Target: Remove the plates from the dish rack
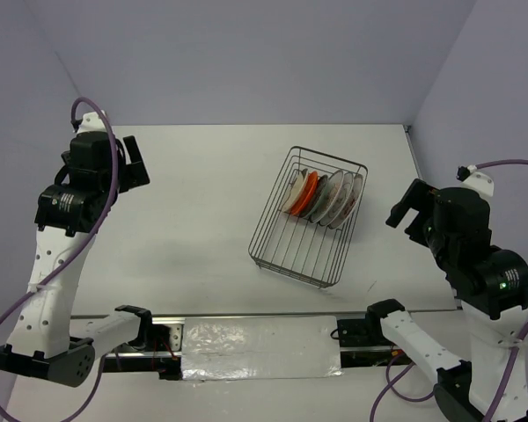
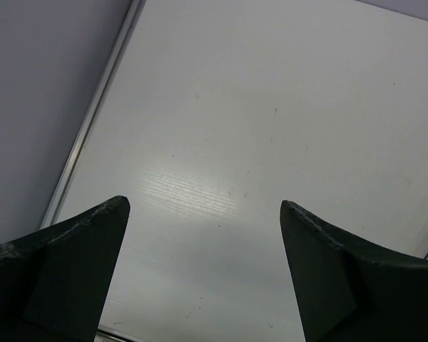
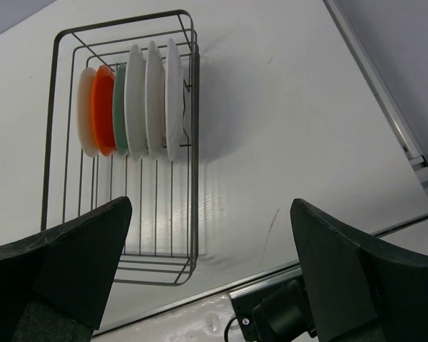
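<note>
The nearest plate's white rim lies below with its outer side clear. My right gripper comes down and to the left in the top view onto it next.
The dish rack [image 1: 270, 204], a dark wire basket, sits right of the table's middle. Several plates [image 1: 324, 195] stand on edge in its far half. In the right wrist view the rack [image 3: 195, 142] holds a cream plate [image 3: 85, 121], an orange plate [image 3: 102, 117], a teal plate [image 3: 119, 110] and three white plates [image 3: 153, 96]. My right gripper [image 1: 403, 209] is open and empty, raised to the right of the rack; in its own view [image 3: 210, 204] the jaws stand wide apart. My left gripper [image 1: 130, 163] is open and empty at the far left, over bare table [image 2: 203, 205].
A metal rail with a foil-covered patch [image 1: 260, 347] runs along the near table edge between the arm bases. Grey walls close the left, back and right sides. A table edge strip [image 2: 93, 121] shows by the left wall. An arm base motor [image 3: 278, 313] shows below the right gripper.
</note>
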{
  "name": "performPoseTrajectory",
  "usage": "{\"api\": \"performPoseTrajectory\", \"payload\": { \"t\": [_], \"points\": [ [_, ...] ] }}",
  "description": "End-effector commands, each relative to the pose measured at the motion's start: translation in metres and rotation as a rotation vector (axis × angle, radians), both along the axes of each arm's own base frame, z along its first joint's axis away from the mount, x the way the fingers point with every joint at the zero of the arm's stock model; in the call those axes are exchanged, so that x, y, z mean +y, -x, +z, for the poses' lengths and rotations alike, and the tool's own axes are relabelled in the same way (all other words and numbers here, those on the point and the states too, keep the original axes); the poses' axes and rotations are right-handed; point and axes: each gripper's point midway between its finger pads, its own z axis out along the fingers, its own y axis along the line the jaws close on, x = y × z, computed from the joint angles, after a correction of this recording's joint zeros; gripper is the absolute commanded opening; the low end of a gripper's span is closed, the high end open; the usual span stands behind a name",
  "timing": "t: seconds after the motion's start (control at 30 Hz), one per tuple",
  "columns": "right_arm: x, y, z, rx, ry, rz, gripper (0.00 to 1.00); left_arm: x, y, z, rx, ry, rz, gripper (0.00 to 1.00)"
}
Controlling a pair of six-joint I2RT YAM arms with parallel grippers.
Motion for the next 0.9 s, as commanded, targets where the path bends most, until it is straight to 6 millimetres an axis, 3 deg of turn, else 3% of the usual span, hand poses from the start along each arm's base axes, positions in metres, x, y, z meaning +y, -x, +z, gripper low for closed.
{"api": "performPoseTrajectory", "payload": {
  "t": [0.0, 0.23, 0.37, 0.43, 0.5, 0.53, 0.57, 0.7, 0.87],
  "points": [
    [-0.002, -0.003, -0.004, 0.018, -0.011, -0.038, 1.0, 0.001, 0.001, 0.022, -0.068, -0.002, 0.015, 0.99],
    [0.005, -0.016, -0.009, 0.052, -0.044, -0.059, 1.0, -0.005, -0.001, 0.02, -0.069, -0.011, -0.002, 1.0],
    [0.003, -0.038, -0.029, 0.16, -0.011, -0.138, 0.99, -0.014, -0.003, 0.012, -0.063, 0.025, -0.037, 1.0],
    [0.003, -0.056, -0.044, 0.231, 0.034, -0.163, 0.97, -0.025, -0.005, -0.003, -0.033, 0.062, -0.073, 1.0],
    [0.01, -0.079, -0.055, 0.273, 0.051, -0.152, 0.85, -0.031, -0.005, -0.012, -0.016, 0.078, -0.102, 0.99],
    [0.014, -0.09, -0.056, 0.261, 0.042, -0.142, 0.7, -0.03, -0.004, -0.021, 0.006, 0.076, -0.098, 1.0],
    [0.017, -0.097, -0.059, 0.267, 0.042, -0.14, 0.67, -0.029, -0.002, -0.026, 0.016, 0.071, -0.094, 1.0],
    [0.035, -0.129, -0.087, 0.325, 0.027, -0.101, 0.6, -0.034, 0.004, -0.039, 0.032, 0.082, -0.122, 0.99],
    [0.041, -0.152, -0.108, 0.341, 0.033, -0.1, 0.55, -0.038, 0.006, -0.048, 0.044, 0.061, -0.139, 0.99]
  ]
}}
